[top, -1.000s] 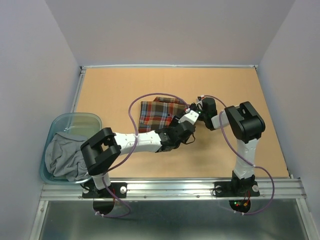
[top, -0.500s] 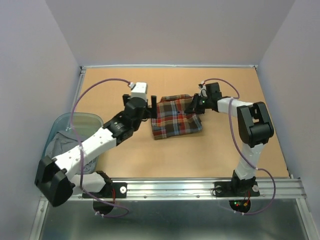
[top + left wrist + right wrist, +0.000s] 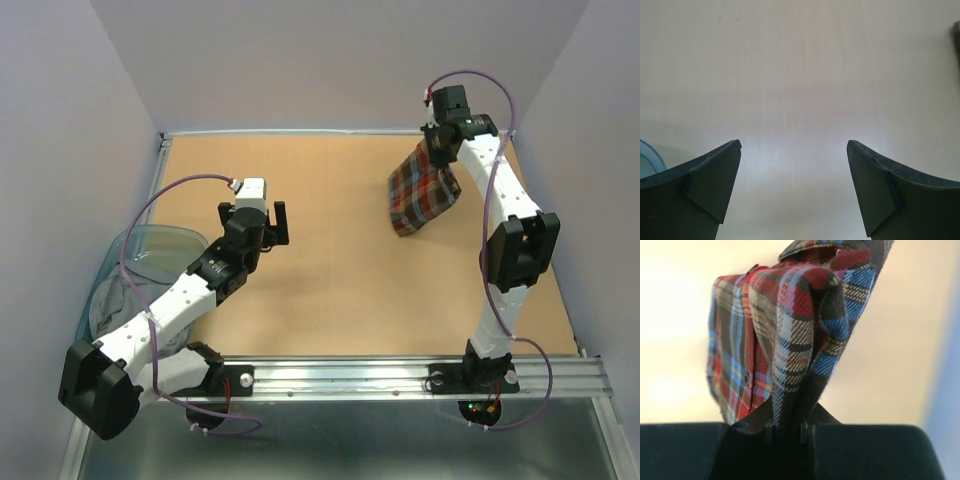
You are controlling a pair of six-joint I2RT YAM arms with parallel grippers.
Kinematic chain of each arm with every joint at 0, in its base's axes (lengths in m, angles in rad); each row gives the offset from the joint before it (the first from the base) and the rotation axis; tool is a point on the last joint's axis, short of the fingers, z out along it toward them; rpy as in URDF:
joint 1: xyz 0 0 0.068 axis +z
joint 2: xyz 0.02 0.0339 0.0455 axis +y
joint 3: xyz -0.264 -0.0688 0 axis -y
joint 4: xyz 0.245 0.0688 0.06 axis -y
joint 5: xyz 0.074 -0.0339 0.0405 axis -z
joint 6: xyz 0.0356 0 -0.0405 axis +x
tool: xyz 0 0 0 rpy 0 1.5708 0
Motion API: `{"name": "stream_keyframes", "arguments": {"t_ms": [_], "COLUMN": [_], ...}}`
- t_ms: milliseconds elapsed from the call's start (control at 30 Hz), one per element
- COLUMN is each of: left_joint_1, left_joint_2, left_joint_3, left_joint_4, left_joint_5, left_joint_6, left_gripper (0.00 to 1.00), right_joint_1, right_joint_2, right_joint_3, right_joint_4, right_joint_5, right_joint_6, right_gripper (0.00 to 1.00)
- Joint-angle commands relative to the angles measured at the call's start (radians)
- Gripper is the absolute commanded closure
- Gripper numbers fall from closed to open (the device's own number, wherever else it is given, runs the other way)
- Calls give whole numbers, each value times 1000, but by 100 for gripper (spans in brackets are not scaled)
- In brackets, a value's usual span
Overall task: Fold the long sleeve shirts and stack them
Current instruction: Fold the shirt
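The shirt is still hanging in the air, so my right gripper will next swing toward the left gripper, then go down and back over the table's bare middle.
A folded plaid long sleeve shirt in red, brown and blue hangs in the air above the far right of the table. My right gripper is raised high and shut on the shirt's top edge. In the right wrist view the plaid cloth is bunched and pinched between the jaws of the right gripper. My left gripper is over the left-middle of the table, well apart from the shirt. Its fingers stand wide open over bare tabletop, and the left gripper holds nothing.
A translucent blue bin sits at the table's left edge with a crumpled grey garment in it; its rim shows at the left of the left wrist view. Walls close the table in at the back and both sides.
The right gripper has lifted the plaid shirt off the middle of the table, up and toward the far right. The left gripper has opened wider and drawn back to the left.
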Motion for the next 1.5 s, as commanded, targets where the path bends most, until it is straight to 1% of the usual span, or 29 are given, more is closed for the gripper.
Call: {"name": "stream_keyframes", "arguments": {"t_ms": [0,33,67,100,200,300,400,500,567,633,733,833,933,1033,1100,1133,1167,1200,1233,1300,1333,1367,1400,1433,1467], "left_joint_1": [-1,-1,-1,-1,-1,-1,-1,-1,-1,-1,-1,-1,-1,-1,-1,-1,-1,-1,-1,-1,-1,-1,-1,-1,-1], "left_joint_2": [-33,-34,-34,-34,-30,-23,-27,-31,-37,-46,-50,-51,-48,-48,-46,-43,-42,-37,-37,-39,-39,-42,-42,-40,-37], "left_joint_3": [1,-2,-2,-3,-3,3,3,4,6,3,4,8,9,9,8,9,12,14,12,14,14,14,14,14,15], "left_joint_4": [58,58,57,57,55,49,47,44,41,43,43,44,46,49,49,49,49,49,49,49,49,50,50,52,52], "left_joint_5": [-76,-82,-86,-88,-94,-100,-106,-112,-117,-117,-119,-111,-108,-111,-108,-106,-103,-102,-99,-90,-90,-90,-90,-88,-88], "left_joint_6": [-11,-16,-21,-24,-31,-37,-42,-47,-48,-51,-53,-54,-53,-51,-48,-48,-48,-48,-48,-50,-50,-51,-51,-50,-48], "left_gripper": [2,2,2,2,2,2,2,2,2,2,2,2,2,2,3,2,2,2,3,2,2,2,2,2,2], "right_joint_1": [8,14,20,26,64,115,172,231,282,337,415,486,535,569,583,594,598,604,609,612,617,620,618,618,620], "right_joint_2": [-1,2,-3,-10,-18,26,87,158,193,253,341,397,457,505,525,528,523,516,510,494,479,468,456,416,392], "right_joint_3": [138,163,170,157,148,103,-13,-113,-147,-136,-58,28,89,137,163,175,204,216,233,293,316,339,362,379,372], "right_joint_4": [-120,-117,-105,-53,17,27,25,22,4,-47,-154,-222,-254,-274,-278,-278,-278,-275,-271,-259,-258,-258,-249,-242,-214], "right_joint_5": [589,751,816,889,972,992,1027,1021,1004,988,934,873,794,721,656,576,534,450,416,340,254,218,185,130,118], "right_joint_6": [-119,-154,-176,-200,-265,-277,-224,-138,-76,-3,103,151,185,203,200,205,206,211,215,205,200,199,199,203,206], "right_gripper": [97,97,97,97,96,96,96,97,97,97,97,96,94,87,75,68,59,54,53,46,43,39,37,33,31]}}
